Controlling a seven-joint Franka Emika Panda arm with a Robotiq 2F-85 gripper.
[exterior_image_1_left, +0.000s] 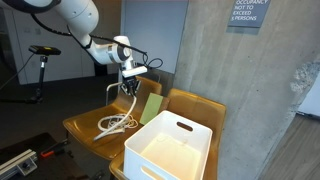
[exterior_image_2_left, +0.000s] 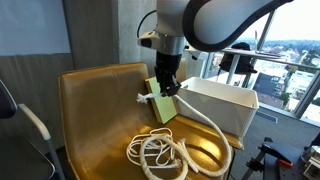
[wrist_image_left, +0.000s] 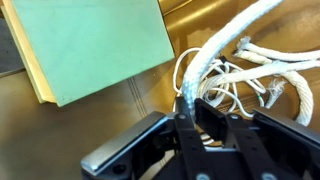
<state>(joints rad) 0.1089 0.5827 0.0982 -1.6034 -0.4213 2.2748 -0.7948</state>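
Observation:
The robot's gripper should move back toward the robot's base and down over the loose coil (exterior_image_1_left: 115, 123) (wrist_image_left: 224, 88) to let go of the rope's end.
My gripper (exterior_image_1_left: 131, 87) hangs above a brown chair seat and is shut on the end of a white rope (exterior_image_1_left: 118, 122). The rope runs down from the jaws to a loose coil on the seat in both exterior views (exterior_image_2_left: 165, 153). In the wrist view the rope (wrist_image_left: 215, 55) rises from the coil into the shut jaws (wrist_image_left: 192, 112). A green book (wrist_image_left: 90, 45) leans against the chair back just behind the gripper, also seen in both exterior views (exterior_image_2_left: 161, 104) (exterior_image_1_left: 150, 108).
A white plastic bin (exterior_image_1_left: 170, 148) stands on the neighbouring chair seat beside the coil, also in an exterior view (exterior_image_2_left: 222, 105). The brown chair back (exterior_image_2_left: 95, 95) rises behind the seat. A concrete pillar (exterior_image_1_left: 235, 70) stands behind the chairs.

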